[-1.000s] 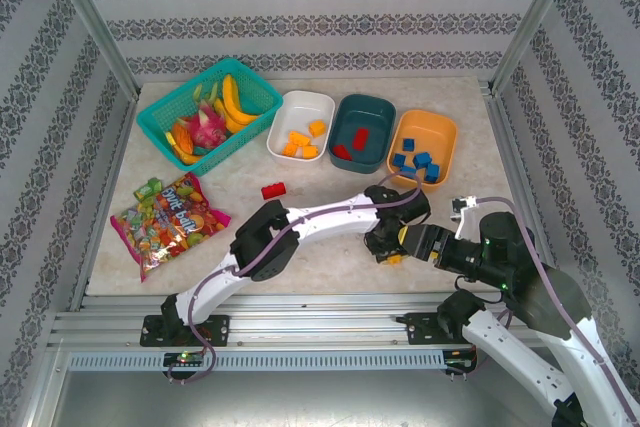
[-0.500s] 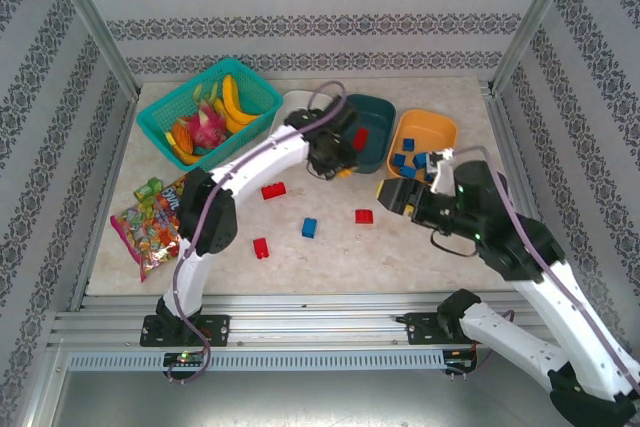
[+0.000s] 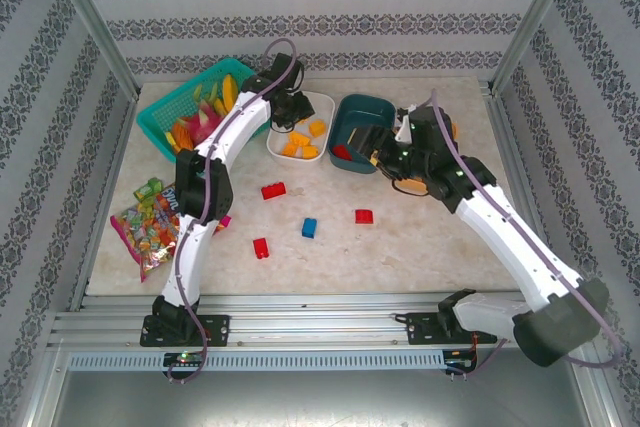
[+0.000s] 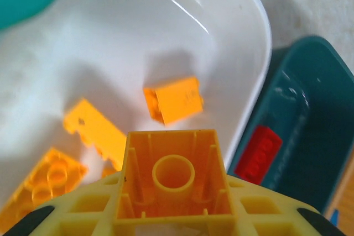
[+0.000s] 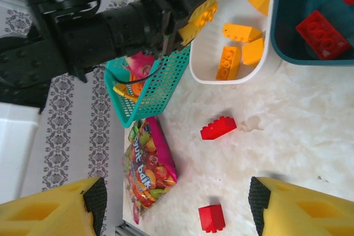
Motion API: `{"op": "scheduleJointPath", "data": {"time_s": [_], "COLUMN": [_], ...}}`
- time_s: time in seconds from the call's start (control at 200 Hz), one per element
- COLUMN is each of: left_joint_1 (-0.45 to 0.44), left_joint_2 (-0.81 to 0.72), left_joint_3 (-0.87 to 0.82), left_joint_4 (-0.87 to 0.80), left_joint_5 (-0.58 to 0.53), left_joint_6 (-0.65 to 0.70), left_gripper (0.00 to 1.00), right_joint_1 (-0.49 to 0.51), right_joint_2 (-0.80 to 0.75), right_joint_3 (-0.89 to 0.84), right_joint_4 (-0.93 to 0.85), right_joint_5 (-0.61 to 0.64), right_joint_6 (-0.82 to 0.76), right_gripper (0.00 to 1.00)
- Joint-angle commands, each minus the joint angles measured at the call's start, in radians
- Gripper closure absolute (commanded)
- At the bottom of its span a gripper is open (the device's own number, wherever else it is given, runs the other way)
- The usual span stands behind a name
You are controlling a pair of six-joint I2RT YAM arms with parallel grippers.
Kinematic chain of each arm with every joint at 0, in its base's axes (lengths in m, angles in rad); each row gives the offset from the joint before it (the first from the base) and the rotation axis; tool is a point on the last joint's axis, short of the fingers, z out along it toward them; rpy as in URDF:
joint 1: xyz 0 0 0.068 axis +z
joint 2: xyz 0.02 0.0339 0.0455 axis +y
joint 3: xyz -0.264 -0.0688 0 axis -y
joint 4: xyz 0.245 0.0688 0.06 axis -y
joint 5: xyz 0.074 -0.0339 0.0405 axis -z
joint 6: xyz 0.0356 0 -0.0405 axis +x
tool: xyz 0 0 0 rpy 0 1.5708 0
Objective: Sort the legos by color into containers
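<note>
Only orange legos lie on the bare bottom of the container. My left gripper will next move down into the white container and let go of the orange lego over that bottom, beside the others.
My left gripper is shut on an orange lego and holds it above the white container, where other orange legos lie. From above, that gripper hangs over the white tub. The dark teal container holds a red lego. Beside the teal tub my right gripper stands open with nothing between its fingers. Red legos and a blue one lie loose on the table. The orange container is mostly hidden behind my right arm.
A turquoise mesh basket of toy fruit stands at the back left, close to the white tub. A colourful snack packet lies at the front left. Metal frame posts and patterned walls border the table.
My left gripper has swung from the table's front, past the teal tub, to above the white tub. My right gripper has moved back and a little left to the teal tub.
</note>
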Motion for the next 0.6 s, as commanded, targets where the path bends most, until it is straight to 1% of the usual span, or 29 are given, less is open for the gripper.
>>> {"op": "scheduleJointPath", "data": {"time_s": [0.0,0.14,0.24,0.335,0.45,0.595], "left_joint_1": [0.021,0.05,0.059,0.064,0.062,0.06], "left_joint_2": [0.078,0.156,0.196,0.206,0.209,0.194], "left_joint_3": [0.083,0.119,0.152,0.15,0.151,0.15], "left_joint_4": [0.077,0.159,0.171,0.161,0.13,0.098], "left_joint_5": [-0.056,-0.053,-0.039,-0.025,-0.007,0.007], "left_joint_6": [0.07,0.048,0.056,0.051,0.042,0.036], "left_gripper": [0.76,0.75,0.75,0.69,0.58,0.49], "right_joint_1": [-0.006,-0.006,-0.011,-0.021,-0.029,-0.034], "right_joint_2": [0.02,0.021,0.01,0.004,0.012,0.047], "right_joint_3": [0.048,0.026,0.0,-0.029,-0.043,-0.021], "right_joint_4": [0.074,0.078,0.071,0.07,0.063,0.022], "right_joint_5": [-0.03,-0.025,-0.028,-0.035,-0.038,-0.028], "right_joint_6": [0.021,0.03,0.031,0.037,0.032,0.005], "right_gripper": [0.29,0.29,0.29,0.29,0.29,0.29]}}
